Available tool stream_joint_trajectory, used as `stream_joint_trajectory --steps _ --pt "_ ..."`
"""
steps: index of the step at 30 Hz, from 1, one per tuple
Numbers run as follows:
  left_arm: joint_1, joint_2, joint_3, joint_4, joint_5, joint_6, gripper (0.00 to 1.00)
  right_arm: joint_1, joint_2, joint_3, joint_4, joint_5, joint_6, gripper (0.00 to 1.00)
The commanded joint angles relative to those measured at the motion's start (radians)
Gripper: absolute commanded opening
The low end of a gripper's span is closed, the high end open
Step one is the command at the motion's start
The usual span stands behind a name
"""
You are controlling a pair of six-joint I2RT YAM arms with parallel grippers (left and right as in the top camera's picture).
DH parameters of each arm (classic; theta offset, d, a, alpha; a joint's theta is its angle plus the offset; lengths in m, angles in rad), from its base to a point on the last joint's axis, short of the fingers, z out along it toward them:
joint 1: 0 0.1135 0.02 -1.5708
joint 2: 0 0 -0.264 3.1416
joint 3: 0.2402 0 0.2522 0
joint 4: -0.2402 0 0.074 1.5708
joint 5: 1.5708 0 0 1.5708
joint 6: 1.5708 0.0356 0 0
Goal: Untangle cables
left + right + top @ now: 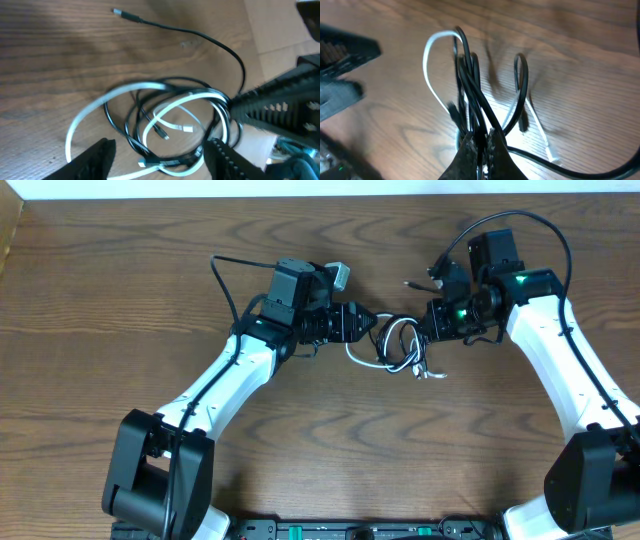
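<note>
The white cable's outer arc [351,355] [79,118] is below the parted fingers of my open left gripper, so I need to move my left gripper down toward the tabletop next and close it on that arc.
The cables lie in one tangle [395,345] at mid-table between my two grippers. In the left wrist view the white cable [80,120] loops through coils of the black cable [200,35], whose loose plug end [120,12] lies far off on the wood. My left gripper [160,162] is open, its fingers [95,160] standing either side of the near coils without pinching them. My right gripper [481,145] is shut on black cable strands, holding them raised off the table. A white cable loop [427,65] hangs beside them.
The wooden table [120,300] ends at a pale strip along the far edge. Thick black arm cables [540,225] arch over the right arm and behind the left arm [225,275]. The right arm's black gripper body [280,105] crowds the tangle's right side.
</note>
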Motion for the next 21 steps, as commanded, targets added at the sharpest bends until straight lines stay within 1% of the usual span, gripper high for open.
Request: stream_joint_trajectory --steps 1,2,6,9,11,12,14,15,16,18,19,20,21 --pt "-0.022 0.013 0.007 0.005 -0.056 0.057 0.55 0.003 0.007 -0.004 -0.004 -0.079 -0.048 0.01" --pt "-0.03 0.021 0.007 0.003 -0.055 0.066 0.53 0.003 0.007 -0.004 -0.006 -0.078 -0.047 0.01" --pt "-0.086 0.047 0.007 0.002 -0.059 0.112 0.52 0.003 0.007 -0.004 -0.016 -0.114 -0.046 0.01" --pt "-0.126 0.049 0.007 0.007 -0.144 0.115 0.53 0.004 0.007 -0.004 -0.019 -0.173 -0.037 0.01" --pt "-0.144 0.049 0.007 0.004 -0.217 0.114 0.53 0.004 0.007 -0.004 -0.03 -0.174 -0.014 0.01" --pt "-0.15 0.049 0.007 0.0 -0.248 0.114 0.54 0.004 0.007 -0.004 -0.038 -0.15 0.01 0.01" --pt "-0.15 0.053 0.007 -0.004 -0.269 0.114 0.54 0.003 0.007 -0.004 -0.056 0.013 0.122 0.01" --pt "-0.15 0.057 0.007 -0.008 -0.269 0.114 0.54 0.001 0.007 -0.004 -0.072 0.134 0.199 0.07" --pt "-0.15 0.062 0.007 -0.01 -0.269 0.114 0.54 -0.001 0.007 -0.004 -0.077 0.18 0.226 0.14" --pt "-0.153 0.076 0.007 -0.025 -0.269 0.106 0.55 -0.006 0.007 -0.004 -0.083 0.247 0.248 0.29" --pt "-0.155 0.082 0.007 -0.029 -0.268 0.1 0.55 -0.007 0.007 -0.004 -0.083 0.259 0.248 0.34" --pt "-0.164 0.099 0.007 -0.043 -0.268 0.065 0.55 -0.01 0.007 -0.004 -0.082 0.276 0.253 0.38" --pt "-0.171 0.108 0.007 -0.054 -0.268 0.042 0.54 -0.011 0.007 -0.004 -0.082 0.284 0.254 0.39"
